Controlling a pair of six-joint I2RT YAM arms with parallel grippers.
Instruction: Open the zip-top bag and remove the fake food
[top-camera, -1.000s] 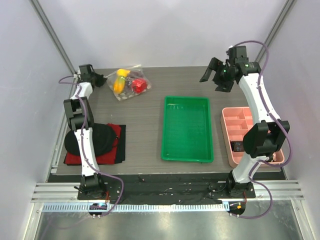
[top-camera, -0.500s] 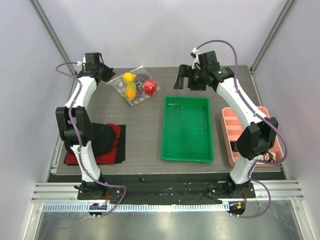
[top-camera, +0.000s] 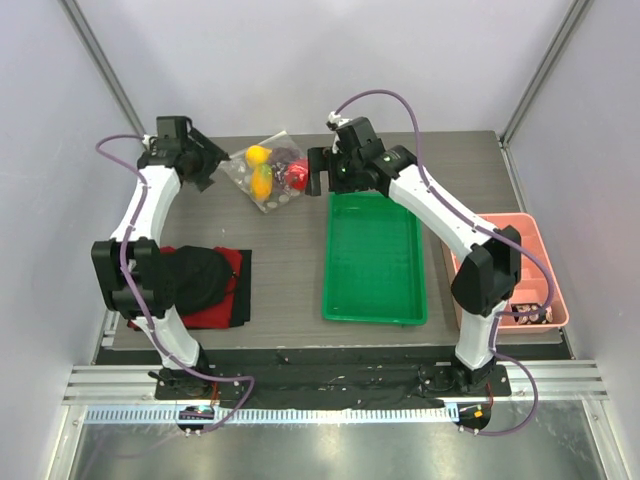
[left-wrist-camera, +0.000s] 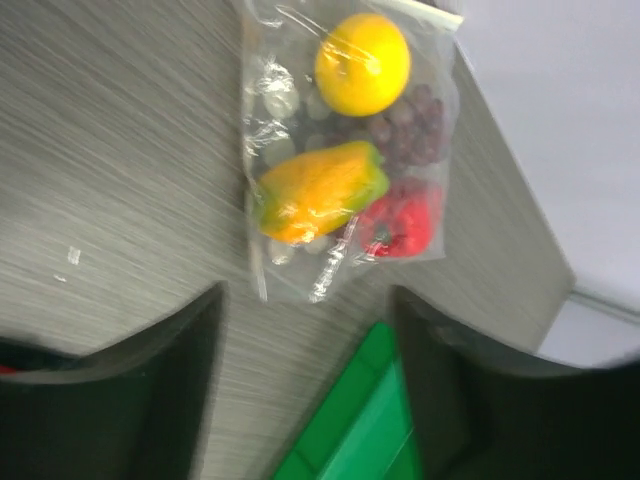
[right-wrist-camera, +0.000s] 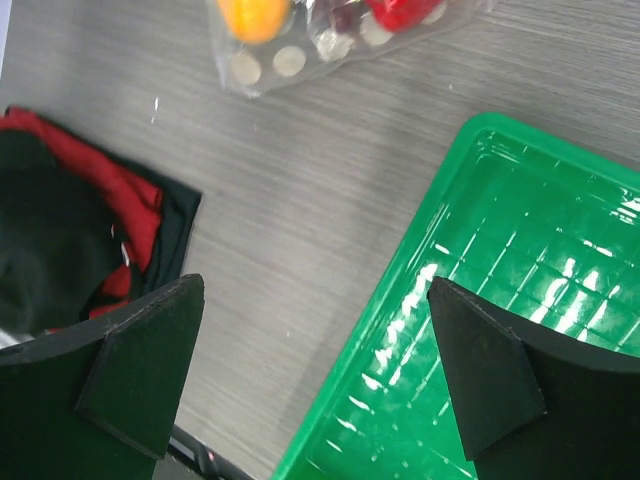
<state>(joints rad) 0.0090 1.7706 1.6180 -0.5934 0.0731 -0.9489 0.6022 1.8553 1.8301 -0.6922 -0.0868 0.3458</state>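
The left gripper moves down to the bag's pale edge by the yellow ball next.
The zip-top bag lies flat at the back of the table, clear with white dots. Inside it lies the fake food: a yellow ball, an orange-yellow pepper, a glossy red piece and dark grapes. My left gripper hovers just left of the bag, open, and nothing sits between its fingers. On the bag's right side my right gripper also stands open and empty, over the table and the tray's rim. The bag's lower edge shows at the top of the right wrist view.
A green tray lies right of the bag, its corner under my right gripper. A red cloth with a black lump on it sits front left. A pink divided box stands at the right edge.
The right arm swung left from the back right corner to the bag's right side. The left jaws opened, and the bag shifted slightly right.
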